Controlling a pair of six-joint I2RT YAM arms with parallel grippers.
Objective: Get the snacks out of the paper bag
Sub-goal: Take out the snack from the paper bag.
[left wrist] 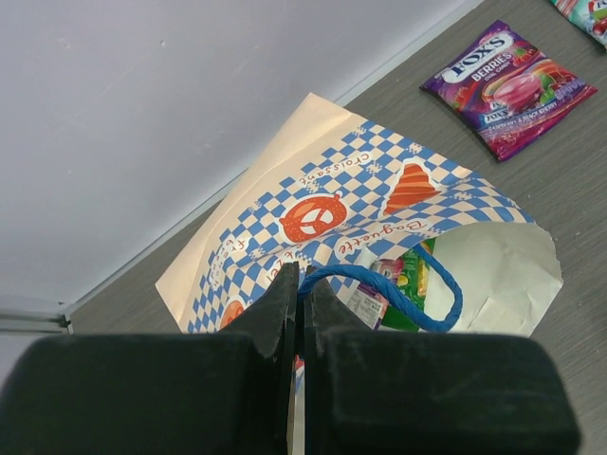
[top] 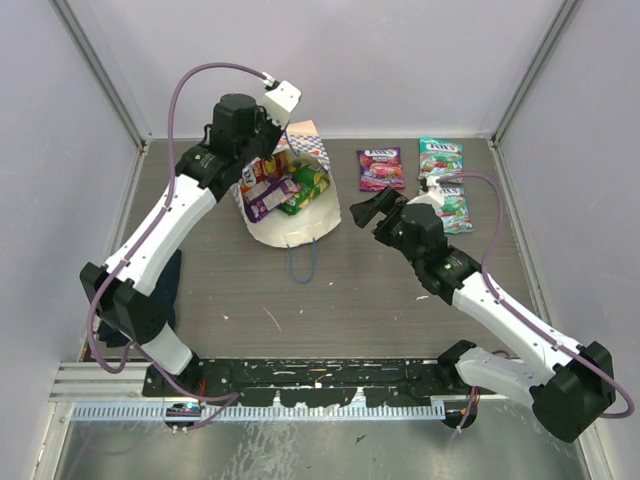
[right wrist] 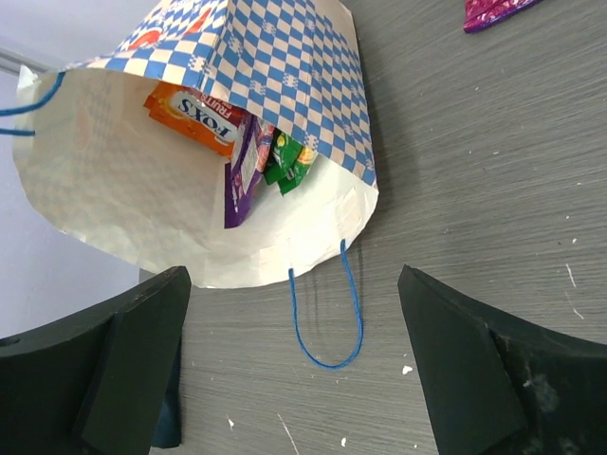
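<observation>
My right gripper should next go down and toward the bag, into its opening, onto the purple packet's near end (top: 258,213) (right wrist: 234,210), because that end is closest to the bag's opening.
The paper bag (top: 300,228) lies on its side at the back middle, its mouth toward the near edge. My left gripper (top: 276,148) is shut on the bag's upper blue cord handle (left wrist: 410,290) and holds the top wall up. Inside lie snacks: an orange packet (right wrist: 197,118), a purple packet (right wrist: 242,172) and a green packet (right wrist: 292,155). On the table to the right lie a purple packet (top: 381,168) and two teal packets (top: 440,157). My right gripper (top: 368,208) stands open just right of the bag's mouth, with nothing between its fingers.
The bag's lower blue handle (right wrist: 327,322) lies flat on the table in front of the mouth. A dark blue folded cloth (top: 168,290) sits at the left under my left arm. Grey walls close in the back and both sides.
</observation>
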